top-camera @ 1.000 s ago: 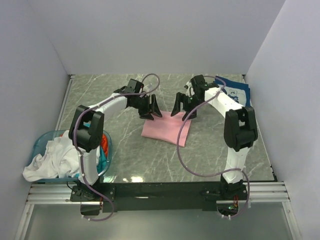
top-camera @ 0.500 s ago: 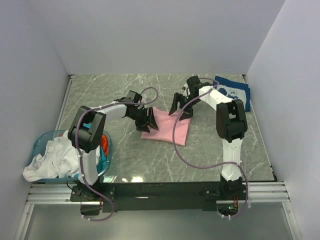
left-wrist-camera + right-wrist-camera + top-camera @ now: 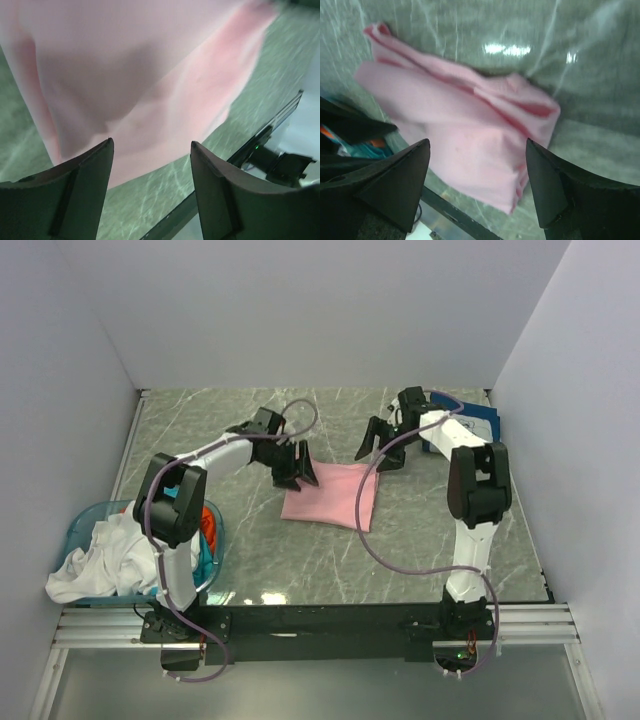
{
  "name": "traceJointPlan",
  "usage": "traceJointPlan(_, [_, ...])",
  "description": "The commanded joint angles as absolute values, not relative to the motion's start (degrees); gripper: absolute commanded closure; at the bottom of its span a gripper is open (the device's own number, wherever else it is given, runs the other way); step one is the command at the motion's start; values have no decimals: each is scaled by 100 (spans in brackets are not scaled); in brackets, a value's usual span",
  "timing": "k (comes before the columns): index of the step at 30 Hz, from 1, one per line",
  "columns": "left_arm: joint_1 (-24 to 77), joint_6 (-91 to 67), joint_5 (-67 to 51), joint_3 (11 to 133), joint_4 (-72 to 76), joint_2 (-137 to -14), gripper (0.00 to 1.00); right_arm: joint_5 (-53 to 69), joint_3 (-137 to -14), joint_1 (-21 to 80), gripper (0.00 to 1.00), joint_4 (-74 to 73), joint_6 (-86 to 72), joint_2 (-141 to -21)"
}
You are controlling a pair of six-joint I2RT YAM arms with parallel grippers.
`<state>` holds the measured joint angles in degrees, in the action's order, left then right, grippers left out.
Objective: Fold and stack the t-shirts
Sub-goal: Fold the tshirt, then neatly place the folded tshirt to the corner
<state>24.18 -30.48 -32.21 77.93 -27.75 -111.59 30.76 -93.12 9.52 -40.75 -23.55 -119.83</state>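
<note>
My right gripper will next move back and down to pinch the layers of the pink t-shirt's side edge by the t-shirt's near corner, which lies below and back.
A light pink t-shirt lies folded in a rough rectangle mid-table. My left gripper hovers open over its back left corner. In the left wrist view the pink t-shirt fills the upper frame, and nothing sits between the dark fingers of my left gripper. My right gripper stands open just beyond the back right corner. The right wrist view shows the pink t-shirt below my right gripper, untouched. A navy t-shirt with white print lies at the back right, partly hidden by the right arm.
At the near left stands a translucent blue basket. It holds a crumpled white t-shirt, with orange cloth and teal cloth beside it. Grey walls close in the table on three sides.
My right gripper has drawn back and to the right, off the pink t-shirt. The left gripper dipped toward the shirt's left edge and has come slightly back. Both stayed open.
</note>
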Motion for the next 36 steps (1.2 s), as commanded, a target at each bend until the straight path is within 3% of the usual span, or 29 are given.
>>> traceJointPlan(1, [2391,-3085,-2971,8446,-2935,-11075,32,3243,-8661,897,16,-3929,-2013,-11128])
traceJointPlan(9, [2101,-2830,-2822,8254,-2945,-11057,33,3234,-7077,888,16,-3411,-2057,-10337])
traceJointPlan(16, [1986,-2602,-2751,7919,-2769,-11267,38,3524,-6425,896,18,-2884,-2206,-10239])
traceJointPlan(31, [1978,-2619,-2505,7603,-2769,-11768,71,3586,-5871,1063,26,-1987,-2522,-10802])
traceJointPlan(36, [1978,-2724,-2663,7445,-2629,-11769,75,3376,-5801,1125,38,-1855,-2566,-10933])
